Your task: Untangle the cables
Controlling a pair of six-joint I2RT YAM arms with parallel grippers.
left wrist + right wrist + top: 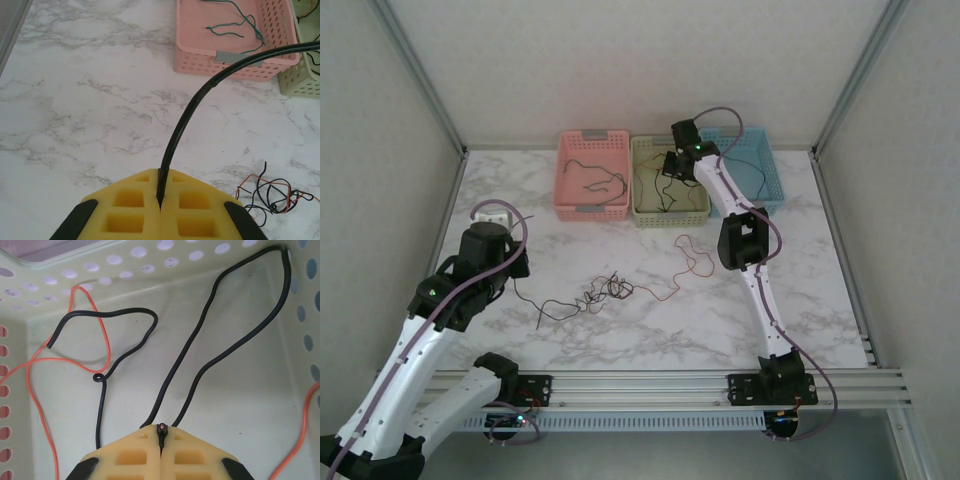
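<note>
The blue basket (750, 168) is past the green basket's side, so my right gripper should next rise above that side, cross over and release the black cable's end there.
A knot of black and red-orange cables (600, 293) lies mid-table, also seen in the left wrist view as the tangle (272, 192). My left gripper (160, 172), left of the knot (520, 265), is shut on a black cable (190, 115) that arcs up and away to the right. A thin brown-orange cable (690, 262) lies loose right of the knot. My right gripper (161, 429) hangs inside the green basket (670, 213), shut on the cut end of a black cable (200, 355) that loops across the basket floor. An orange cable (40, 405) lies beside it.
A pink basket (592, 207) at the back holds a green cable (235, 22). A blue basket (767, 175) stands right of the green one, behind my right arm. Metal frame posts border the table.
</note>
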